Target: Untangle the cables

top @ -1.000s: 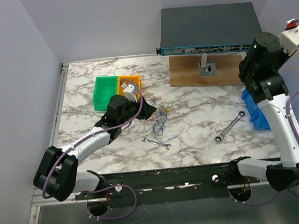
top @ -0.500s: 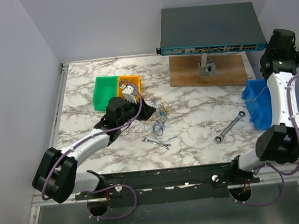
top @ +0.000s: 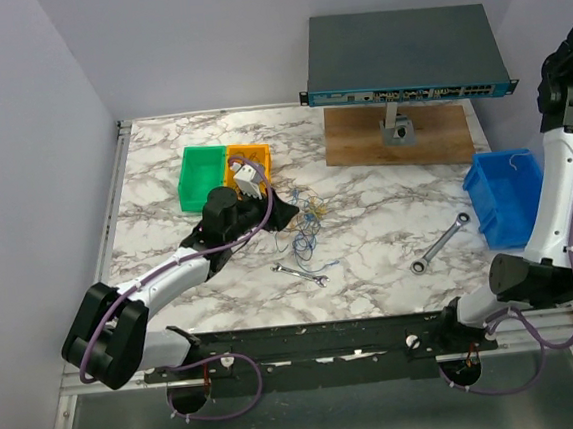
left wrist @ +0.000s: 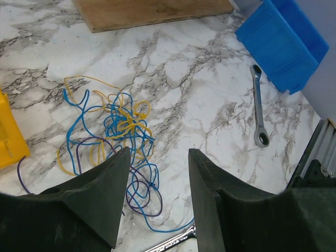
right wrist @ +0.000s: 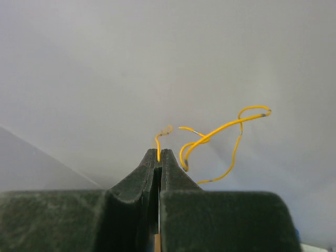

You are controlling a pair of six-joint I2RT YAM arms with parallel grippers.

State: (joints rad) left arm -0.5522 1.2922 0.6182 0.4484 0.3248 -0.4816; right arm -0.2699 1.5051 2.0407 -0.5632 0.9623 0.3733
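The yellow cable hangs free of the tangle, so the robot's right gripper will next go down and tilt its fingers down over the open blue bin [top: 508, 194].
A tangle of thin blue, yellow and dark purple cables [top: 309, 222] lies on the marble table; it also shows in the left wrist view [left wrist: 113, 131]. My left gripper [left wrist: 157, 197] is open and empty, above the table by the tangle. My right gripper [right wrist: 159, 153] is shut on a thin yellow cable [right wrist: 223, 137], raised high at the far right, pointing at the grey wall. In the top view the right gripper is out of frame; only the arm [top: 562, 150] shows.
A blue bin [top: 506, 195] sits at the right. Green bin [top: 201, 174] and yellow bin [top: 252, 159] sit behind the left gripper. Two silver wrenches [top: 440, 243] [top: 302, 274] lie on the table. A network switch [top: 403, 54] is held up above a wooden board [top: 400, 134] by a metal stand.
My right arm has swung up and away to the right, uncovering the blue bin and carrying the yellow cable high. The left arm has barely moved.
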